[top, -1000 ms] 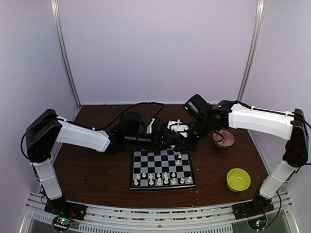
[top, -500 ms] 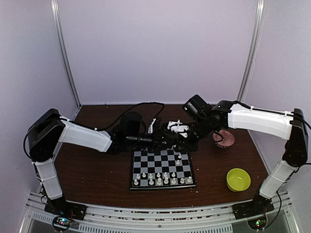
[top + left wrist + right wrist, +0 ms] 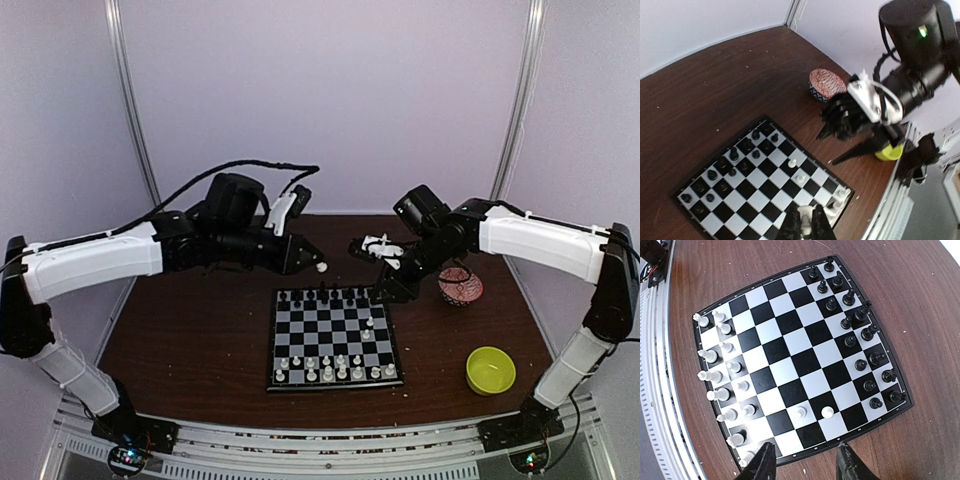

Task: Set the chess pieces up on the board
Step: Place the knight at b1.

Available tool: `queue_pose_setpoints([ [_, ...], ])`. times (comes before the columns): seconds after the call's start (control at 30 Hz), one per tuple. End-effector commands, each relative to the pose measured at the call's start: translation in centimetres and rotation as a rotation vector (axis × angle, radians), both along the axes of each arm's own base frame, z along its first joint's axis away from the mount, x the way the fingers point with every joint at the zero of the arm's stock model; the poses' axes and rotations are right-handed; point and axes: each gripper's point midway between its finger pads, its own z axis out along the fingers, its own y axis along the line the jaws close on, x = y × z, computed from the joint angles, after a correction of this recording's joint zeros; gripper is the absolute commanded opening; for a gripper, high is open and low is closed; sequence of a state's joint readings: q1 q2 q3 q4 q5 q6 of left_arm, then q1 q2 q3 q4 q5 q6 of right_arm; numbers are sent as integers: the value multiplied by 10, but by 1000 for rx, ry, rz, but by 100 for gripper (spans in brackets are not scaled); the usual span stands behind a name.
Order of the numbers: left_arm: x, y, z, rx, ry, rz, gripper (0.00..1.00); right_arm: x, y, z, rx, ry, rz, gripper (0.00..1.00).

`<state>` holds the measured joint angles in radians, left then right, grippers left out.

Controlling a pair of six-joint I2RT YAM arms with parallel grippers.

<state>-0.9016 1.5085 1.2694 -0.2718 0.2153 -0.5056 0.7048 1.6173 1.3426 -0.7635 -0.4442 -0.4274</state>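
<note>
My left gripper will next move back over the board (image 3: pixel 335 340) and down to let go of its white piece, because the near row's empty square (image 3: pixel 295 377) is below and back.
The board (image 3: pixel 335 340) lies at the table's middle, with black chess pieces (image 3: pixel 325 296) along its far rows and white ones (image 3: pixel 330 371) along its near rows. Two white pieces (image 3: pixel 827 412) stand apart on mid-board squares near the right rim. My left gripper (image 3: pixel 320 266) hangs raised over the table beyond the board's far edge, shut on a small white piece (image 3: pixel 807 214). My right gripper (image 3: pixel 385 291) hovers at the board's far right corner. In the right wrist view that gripper (image 3: pixel 805 461) stands open, with only the board rim between its fingers.
A red-patterned bowl (image 3: pixel 460 287) sits right of the board behind the right gripper. A yellow-green bowl (image 3: pixel 490 370) stands at the near right. Pale crumbs dot the brown table (image 3: pixel 190 350). The left arm's cable (image 3: pixel 240 168) loops above it.
The left gripper shut on a white piece beside the right gripper, then rose and drew back to the left. The right gripper opened and lifted slightly.
</note>
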Motion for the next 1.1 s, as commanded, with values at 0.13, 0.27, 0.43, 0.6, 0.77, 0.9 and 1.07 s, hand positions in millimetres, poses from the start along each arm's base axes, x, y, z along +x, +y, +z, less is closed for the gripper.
queue_pose_setpoints([
  [0.13,-70,56,-75,399,-273,-255,0,-8,0,8,14,-6,44,40],
  [0.27,-103,55,-89,373,-315,-378,0,-7,0,2,-3,3,45,40],
  [0.43,-115,53,-110,401,-304,-454,0,-8,0,-4,-15,21,55,40],
  [0.6,-116,43,-132,457,-283,-506,0,-9,0,-6,-20,25,60,40],
  [0.77,-117,33,-154,507,-267,-556,0,-9,-1,-7,-21,26,61,39],
  [0.9,-116,27,-166,526,-269,-568,0,-9,0,-8,-25,30,63,39],
  [1.07,-114,21,-174,522,-267,-570,0,-9,-1,-11,-30,36,63,39],
])
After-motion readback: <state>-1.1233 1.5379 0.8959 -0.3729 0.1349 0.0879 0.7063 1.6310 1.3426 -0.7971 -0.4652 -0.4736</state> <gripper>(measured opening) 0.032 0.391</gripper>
